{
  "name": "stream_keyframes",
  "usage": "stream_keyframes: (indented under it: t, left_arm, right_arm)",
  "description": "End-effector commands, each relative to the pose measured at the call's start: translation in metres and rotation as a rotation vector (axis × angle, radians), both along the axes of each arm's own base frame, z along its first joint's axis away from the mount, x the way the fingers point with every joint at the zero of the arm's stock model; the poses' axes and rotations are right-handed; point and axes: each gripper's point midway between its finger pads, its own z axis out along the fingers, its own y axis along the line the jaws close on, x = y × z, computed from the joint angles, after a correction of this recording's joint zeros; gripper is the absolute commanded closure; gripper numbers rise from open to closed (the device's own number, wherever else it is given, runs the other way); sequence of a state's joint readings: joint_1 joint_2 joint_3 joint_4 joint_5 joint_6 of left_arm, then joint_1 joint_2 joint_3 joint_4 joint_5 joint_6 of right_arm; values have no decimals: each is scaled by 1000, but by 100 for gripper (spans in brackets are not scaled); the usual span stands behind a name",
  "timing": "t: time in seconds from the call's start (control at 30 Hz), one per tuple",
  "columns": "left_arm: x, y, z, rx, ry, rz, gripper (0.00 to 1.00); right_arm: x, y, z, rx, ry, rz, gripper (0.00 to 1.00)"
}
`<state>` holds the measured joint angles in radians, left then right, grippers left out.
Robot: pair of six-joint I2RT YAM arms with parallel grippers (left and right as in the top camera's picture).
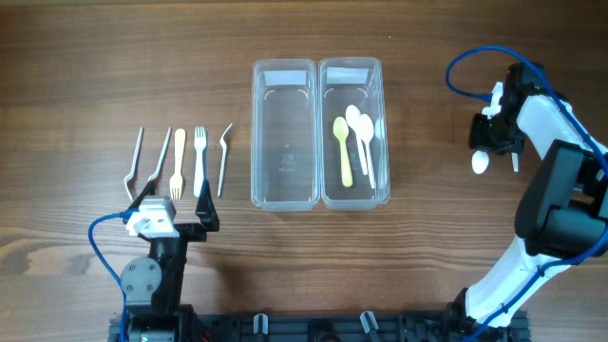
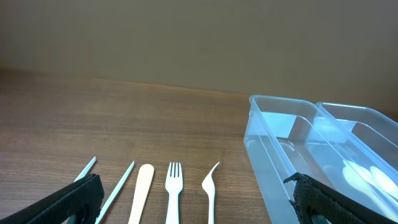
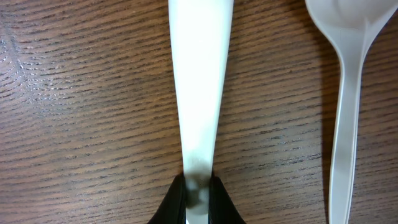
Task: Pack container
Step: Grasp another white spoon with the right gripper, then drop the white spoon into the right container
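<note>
I need to lift the white spoon in my right gripper next, carry it to the left in the overhead view, and open over the spoons that are already in one container.
Two clear containers stand side by side mid-table. The left container [image 1: 283, 133] is empty and also shows in the left wrist view [image 2: 273, 143]. The right container [image 1: 355, 133] holds a yellow-green spoon [image 1: 343, 147] and two white spoons [image 1: 362, 138]. My right gripper [image 1: 498, 141] is at the far right, low over the table, shut on the handle of a white spoon [image 3: 198, 93]; its bowl shows in the overhead view [image 1: 481, 162]. A second white spoon [image 3: 347, 93] lies beside it on the table. My left gripper [image 1: 176, 214] is open and empty, just in front of the cutlery row.
A row of cutlery lies left of the containers: two thin white pieces [image 1: 147, 163], a cream piece [image 1: 179, 161], a white fork [image 1: 199, 160] and a curved white piece [image 1: 223, 157]. The fork [image 2: 173, 193] lies ahead of my open left fingers [image 2: 196, 208].
</note>
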<state>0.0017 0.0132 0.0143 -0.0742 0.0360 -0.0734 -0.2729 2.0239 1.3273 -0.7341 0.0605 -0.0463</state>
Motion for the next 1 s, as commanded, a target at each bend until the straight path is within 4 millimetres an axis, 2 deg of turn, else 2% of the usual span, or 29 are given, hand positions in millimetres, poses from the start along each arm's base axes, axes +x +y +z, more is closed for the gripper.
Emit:
stream_keyframes:
  t: [0.0, 0.1, 0.4, 0.5, 0.57, 0.7, 0.8, 0.9, 0.97]
  left_arm:
    - [0, -5, -3, -15, 3, -23, 0]
    - [0, -5, -3, -15, 3, -23, 0]
    - [0, -5, -3, -15, 3, -23, 0]
    - [0, -5, -3, -15, 3, -23, 0]
    - [0, -5, -3, -15, 3, -23, 0]
    - [0, -5, -3, -15, 3, -23, 0]
    - [0, -5, -3, -15, 3, -23, 0]
    - [0, -5, -3, -15, 3, -23, 0]
    - [0, -5, -3, -15, 3, -23, 0]
  right_arm:
    - [-13, 9, -20, 56, 57, -21, 96]
    - [-2, 14, -2, 80, 2, -13, 96]
    - [12, 28, 78, 102, -194, 24, 96]
    - [15, 49, 101, 179, -261, 65, 96]
    - [18, 68, 115, 246, -303, 103, 96]
    - [19, 123, 137, 352, -347, 219, 96]
    - [21, 165, 144, 381, -359, 297, 96]
    - [21, 222, 150, 408, -382, 426, 96]
    - [19, 249, 153, 429, -395, 466, 96]
